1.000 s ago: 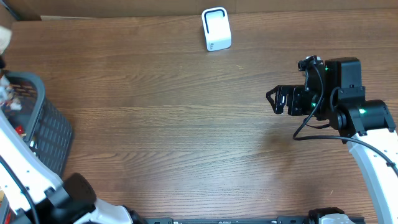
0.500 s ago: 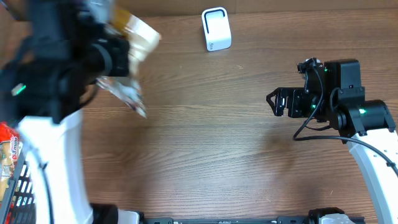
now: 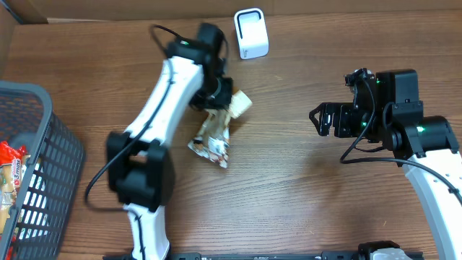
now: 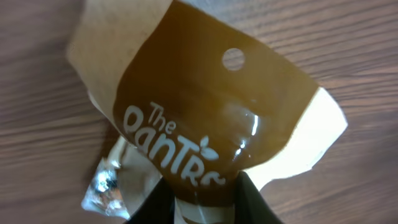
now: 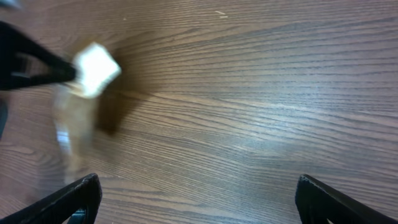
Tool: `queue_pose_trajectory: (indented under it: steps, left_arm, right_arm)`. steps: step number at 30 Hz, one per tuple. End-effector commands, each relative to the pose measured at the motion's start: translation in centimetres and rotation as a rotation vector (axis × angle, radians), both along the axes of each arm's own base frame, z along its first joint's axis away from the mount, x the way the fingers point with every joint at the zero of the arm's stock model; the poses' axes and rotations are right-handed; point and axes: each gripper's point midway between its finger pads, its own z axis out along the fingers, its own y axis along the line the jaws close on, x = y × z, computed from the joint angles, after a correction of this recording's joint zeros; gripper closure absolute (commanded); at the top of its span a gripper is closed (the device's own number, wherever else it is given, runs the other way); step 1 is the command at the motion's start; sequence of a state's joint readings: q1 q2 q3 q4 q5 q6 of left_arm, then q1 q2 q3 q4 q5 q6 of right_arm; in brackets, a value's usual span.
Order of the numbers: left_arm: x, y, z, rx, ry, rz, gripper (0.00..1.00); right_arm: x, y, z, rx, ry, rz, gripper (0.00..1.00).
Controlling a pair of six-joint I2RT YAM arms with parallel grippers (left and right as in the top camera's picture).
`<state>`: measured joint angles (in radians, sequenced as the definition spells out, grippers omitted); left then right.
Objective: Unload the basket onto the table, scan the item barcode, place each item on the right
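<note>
The pouch still hangs from my left gripper, across bare wood from my empty right gripper, so it is too early to lower the right gripper to the left in the overhead view onto the pouch's facing edge [image 3: 243, 104] [image 5: 102, 70]; the left gripper needs to lay the pouch down first.
A brown and cream snack pouch [image 3: 239, 104] printed "The Pantry" hangs over the table's middle, a little below the white barcode scanner [image 3: 250, 33] at the far edge. My left gripper [image 3: 221, 96] is shut on it. In the left wrist view both dark fingers [image 4: 155, 204] pinch the pouch [image 4: 205, 106] near its top, just below the brown label. The pouch's own crinkled lower part hangs just beneath the fingers. The pouch's own silver lower end peeks out behind its brown top. My right gripper [image 3: 318, 118] stands open and empty to the right, fingertips [image 5: 78, 198] wide apart.
A grey mesh basket [image 3: 50, 137] with several snack packs stands at the left edge. Brown cardboard lines the far edge. Bare wood lies between the pouch and my right gripper.
My left arm has swung from the basket at the left over to the table's middle with the pouch in it, ending below the scanner. The right arm has not moved.
</note>
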<state>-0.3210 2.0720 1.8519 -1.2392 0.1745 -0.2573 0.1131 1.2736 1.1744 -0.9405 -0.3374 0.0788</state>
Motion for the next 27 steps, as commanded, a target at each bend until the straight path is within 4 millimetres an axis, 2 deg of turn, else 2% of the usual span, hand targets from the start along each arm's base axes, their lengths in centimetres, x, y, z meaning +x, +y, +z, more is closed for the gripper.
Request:
queue_pose_trajectory:
  steps: [1, 2, 3, 6, 8, 10, 12, 15, 20, 24, 27]
  left_arm:
    - [-0.8, -2.7, -4.0, -0.051, 0.109, -0.007, 0.58]
    - [-0.8, -2.8, -4.6, -0.048, 0.118, -0.009, 0.27]
    - [-0.7, -2.8, -4.7, -0.047, 0.116, -0.009, 0.02]
    - [0.3, -2.6, -3.1, -0.06, 0.071, -0.001, 0.0]
    - [0.9, -2.4, -1.6, -0.07, 0.039, -0.006, 0.0]
    - [1.6, -2.0, 0.8, -0.081, -0.008, -0.017, 0.0]
    - [2.2, -1.2, 3.6, -0.074, -0.061, -0.02, 0.0]
    - [2.5, 1.1, 8.9, -0.045, -0.159, -0.022, 0.0]
    - [1.3, 5.4, 16.7, -0.027, -0.308, 0.025, 0.0]
    - [0.1, 7.5, 19.4, -0.032, -0.361, 0.071, 0.01]
    - [-0.3, 8.7, 20.0, -0.017, -0.369, 0.097, 0.0]
  right_arm:
    - [0.1, 0.3, 0.9, 0.01, -0.016, 0.008, 0.0]
    - [0.0, 0.3, 0.8, 0.009, -0.011, 0.008, 0.0]
    - [-0.1, 0.3, 0.8, 0.009, -0.008, 0.008, 0.0]
    - [-0.1, 0.3, 0.7, 0.011, -0.005, 0.004, 0.0]
    - [-0.1, 0.3, 0.7, 0.022, 0.005, -0.013, 0.0]
    - [0.0, 0.3, 0.5, 0.037, 0.025, -0.039, 0.0]
    - [0.2, 0.4, 0.1, 0.053, 0.052, -0.06, 0.0]
    - [0.4, 1.5, -0.9, 0.102, 0.101, -0.025, 0.03]
    - [1.1, 4.2, -3.4, 0.232, 0.216, 0.057, 0.05]
    - [1.5, 6.2, -5.6, 0.28, 0.287, 0.112, 0.05]
    - [1.4, 8.1, -7.7, 0.275, 0.337, 0.159, 0.05]
